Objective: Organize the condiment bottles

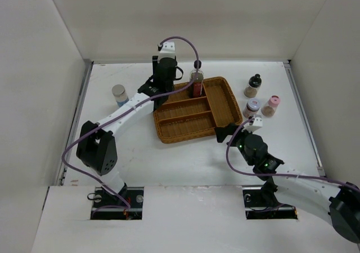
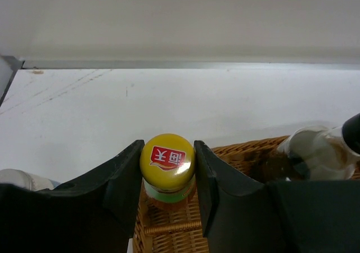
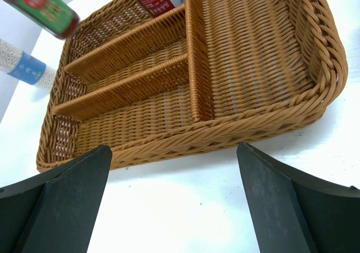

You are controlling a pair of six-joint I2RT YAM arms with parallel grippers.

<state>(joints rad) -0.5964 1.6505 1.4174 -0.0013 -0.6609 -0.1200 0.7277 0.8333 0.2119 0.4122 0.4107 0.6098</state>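
The empty end of the tray's back slot [image 2: 188,212] lies below the yellow-capped bottle [image 2: 167,160]. Next I should lower my left gripper until the bottle stands in that slot, then release the cap.
My left gripper [image 2: 167,146] is shut on the cap of the yellow-capped bottle [image 2: 167,160], over the back left corner of the wicker tray [image 2: 169,230]. In the right wrist view that bottle [image 3: 42,5] hangs tilted above the tray's far rim. The tall black-capped dark-sauce bottle [image 1: 197,83] stands in the tray [image 1: 169,139] just right of it. A silver-lid jar [image 1: 118,94] stands on the table left of the tray. Black-capped [image 1: 254,84], lilac-capped [image 1: 252,108] and pink-capped [image 1: 271,105] shakers stand to the right. My right gripper [image 1: 225,134] is open near the tray's front rim [image 3: 214,135] and holds nothing.
White walls close in the table at the back and on both sides. The left arm [image 1: 121,115] stretches across the table's left half towards the tray's back. The tray's dividers [image 3: 194,50] split it into long narrow slots and one wide section.
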